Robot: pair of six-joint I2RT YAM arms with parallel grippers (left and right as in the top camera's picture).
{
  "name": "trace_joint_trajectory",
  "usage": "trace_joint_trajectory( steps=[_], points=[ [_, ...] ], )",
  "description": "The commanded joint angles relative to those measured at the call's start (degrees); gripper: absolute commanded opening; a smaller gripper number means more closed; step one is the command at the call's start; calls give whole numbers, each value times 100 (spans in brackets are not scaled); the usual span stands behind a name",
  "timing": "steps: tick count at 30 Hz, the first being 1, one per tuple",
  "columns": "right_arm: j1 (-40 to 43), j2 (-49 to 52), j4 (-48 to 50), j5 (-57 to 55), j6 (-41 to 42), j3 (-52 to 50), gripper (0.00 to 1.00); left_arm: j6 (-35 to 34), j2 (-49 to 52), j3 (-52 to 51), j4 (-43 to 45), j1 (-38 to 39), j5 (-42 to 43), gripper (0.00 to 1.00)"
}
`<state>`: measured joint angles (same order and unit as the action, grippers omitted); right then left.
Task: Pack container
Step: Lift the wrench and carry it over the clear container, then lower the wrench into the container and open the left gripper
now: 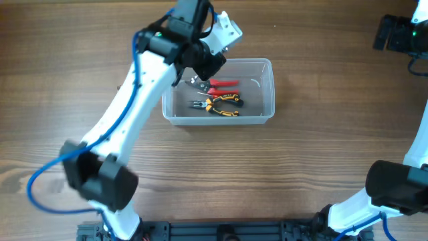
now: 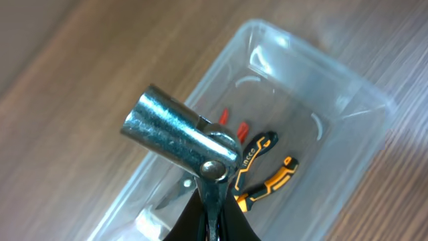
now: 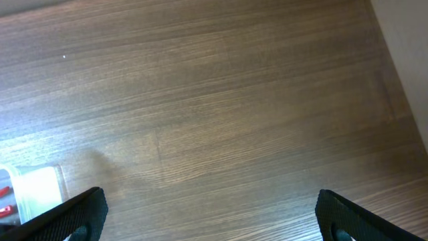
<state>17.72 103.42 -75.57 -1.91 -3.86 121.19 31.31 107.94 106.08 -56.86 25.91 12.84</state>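
Note:
The metal tool, still hanging above the other tools, comes down with my left gripper toward the pliers [image 1: 219, 105] in the container next for release there.
The clear plastic container [image 1: 266, 118] stands mid-table. Inside lie orange-and-black pliers [image 1: 219, 105] and a red-handled tool [image 1: 223, 85]. My left gripper [image 1: 200, 67] hovers over the container's left end, shut on a metal tool with a cylindrical head [image 2: 177, 130]. In the left wrist view the black fingers [image 2: 214, 217] pinch the tool's shaft above the container [image 2: 364, 90], with the pliers [image 2: 264, 171] and red handles [image 2: 231, 122] below. My right gripper [image 1: 400, 33] is at the far right, open and empty [image 3: 210, 214]. A corner of the container [image 3: 40, 187] shows at the left edge of its view.
The wooden table [image 1: 301, 174] surrounds the container. The left arm [image 1: 127, 114] stretches diagonally from the front left to the container. The right arm's base [image 1: 391, 187] stands at the front right.

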Motion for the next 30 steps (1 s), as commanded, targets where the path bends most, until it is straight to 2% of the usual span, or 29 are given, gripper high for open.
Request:
trace_joint_trajectory(
  steps=[1,11,27,30],
  points=[
    [-17,-55,17,46,101,-9,100,299,625,66,203,-9,282,4],
    [-17,-55,15,46,101,-9,100,297,1440,66,50,24,625,4],
    [-17,-55,17,46,101,-9,100,315,1480,63,-619,35,1075,4],
    [-17,-55,17,46,103,-9,100,581,1480,63,-785,37,1095,4]
  ],
)
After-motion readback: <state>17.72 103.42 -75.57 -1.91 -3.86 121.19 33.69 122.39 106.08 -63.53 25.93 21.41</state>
